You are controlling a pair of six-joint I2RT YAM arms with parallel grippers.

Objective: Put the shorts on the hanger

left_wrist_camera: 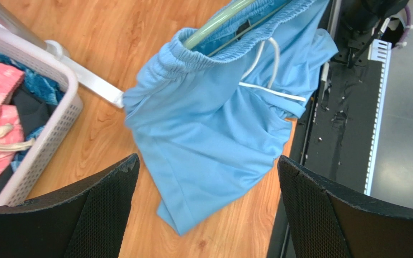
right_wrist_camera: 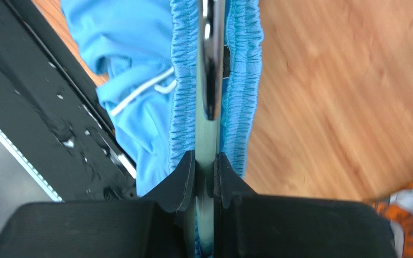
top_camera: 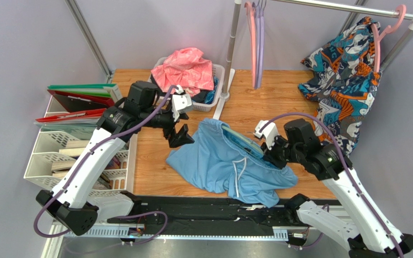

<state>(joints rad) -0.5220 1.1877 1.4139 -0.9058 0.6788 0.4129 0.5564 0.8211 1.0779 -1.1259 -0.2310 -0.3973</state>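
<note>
I need to move my right gripper up and outward next, to a bare part of the bar [top_camera: 380, 11] beside the patterned garment, and release, as that bar has room for the hanger.
The light blue shorts [top_camera: 219, 161] lie crumpled on the wooden table, their white drawstring [top_camera: 237, 177] toward the near edge. The mint-green hanger [top_camera: 243, 141] sits inside the elastic waistband, plainly showing along the opening. My right gripper [top_camera: 272, 156] is shut on the hanger [right_wrist_camera: 207, 145] at the waistband's right end, with blue fabric on both sides of the fingers [right_wrist_camera: 179, 183]. My left gripper [top_camera: 180, 137] is open and empty, hovering above the left leg of the shorts [left_wrist_camera: 208, 134]. The hanger [left_wrist_camera: 219, 21] shows in the waistband opening in the left wrist view.
A white basket [top_camera: 222, 75] holding pink cloth [top_camera: 184, 67] stands at the back. A rail carries pink and lilac hangers [top_camera: 255, 43] and a teal-orange patterned garment [top_camera: 346, 86]. File trays [top_camera: 74, 156] stand at the left. A black strip [top_camera: 208, 209] runs along the near edge.
</note>
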